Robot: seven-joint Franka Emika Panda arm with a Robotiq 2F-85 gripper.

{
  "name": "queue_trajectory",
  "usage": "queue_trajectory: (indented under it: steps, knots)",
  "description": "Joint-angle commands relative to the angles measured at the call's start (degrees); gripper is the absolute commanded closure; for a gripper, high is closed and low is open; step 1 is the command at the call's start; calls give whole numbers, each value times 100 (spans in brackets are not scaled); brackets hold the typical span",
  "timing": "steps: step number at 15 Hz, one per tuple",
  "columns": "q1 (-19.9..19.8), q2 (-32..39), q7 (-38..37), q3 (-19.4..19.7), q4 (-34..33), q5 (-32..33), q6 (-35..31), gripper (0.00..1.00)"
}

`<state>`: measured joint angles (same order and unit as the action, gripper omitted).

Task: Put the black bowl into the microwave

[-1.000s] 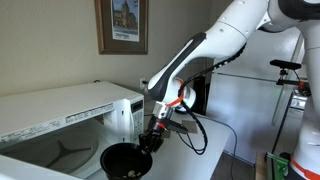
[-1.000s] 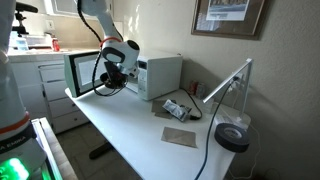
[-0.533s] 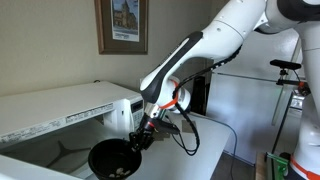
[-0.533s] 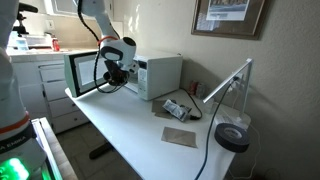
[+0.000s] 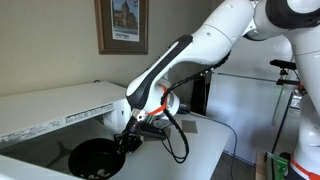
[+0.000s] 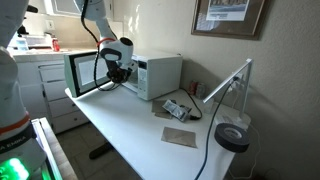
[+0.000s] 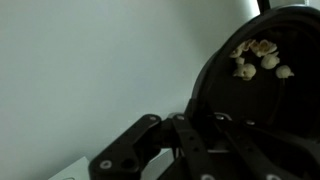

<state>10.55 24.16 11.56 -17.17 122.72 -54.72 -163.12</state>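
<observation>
The bowl (image 5: 93, 160) is still at the opening, so my gripper next needs to slide outward to bring it deeper inside the microwave's open cavity (image 5: 58, 149) and let go of it.
The black bowl (image 5: 93, 160) is glossy and holds several pale bits of food. My gripper (image 5: 127, 141) is shut on its rim and holds it at the open front of the white microwave (image 5: 60, 108). In the wrist view the bowl (image 7: 262, 80) fills the right side with the food at its top, and my gripper (image 7: 205, 125) clamps its edge. In an exterior view the microwave (image 6: 155, 75) stands on the white table with its door (image 6: 83, 73) swung open, and my gripper (image 6: 113, 73) is at the opening; the bowl is hard to make out there.
On the white table (image 6: 130, 130) lie a small packet (image 6: 177, 108), a flat tan pad (image 6: 181, 136), a desk lamp (image 6: 228, 80) and a roll of black tape (image 6: 232, 136). A framed picture (image 5: 122, 25) hangs on the wall. Cabinets (image 6: 40, 80) stand behind the microwave door.
My gripper has carried the bowl to the left, further toward the microwave opening. The arm has stretched out after it.
</observation>
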Motion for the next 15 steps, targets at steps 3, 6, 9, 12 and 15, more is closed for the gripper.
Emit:
queue_trajectory:
  steps: [3, 6, 9, 12, 15]
  knots:
    - [389, 670, -1144, 287, -621, 658, -493, 98]
    - [545, 937, -1840, 473, -906, 1130, -629, 98]
    - [579, 1164, -2346, 484, -1202, 1351, -734, 98]
    - [615, 1298, -2733, 448, -1351, 1393, -940, 98]
    - [580, 1391, -2968, 345, -1465, 1309, -1089, 98]
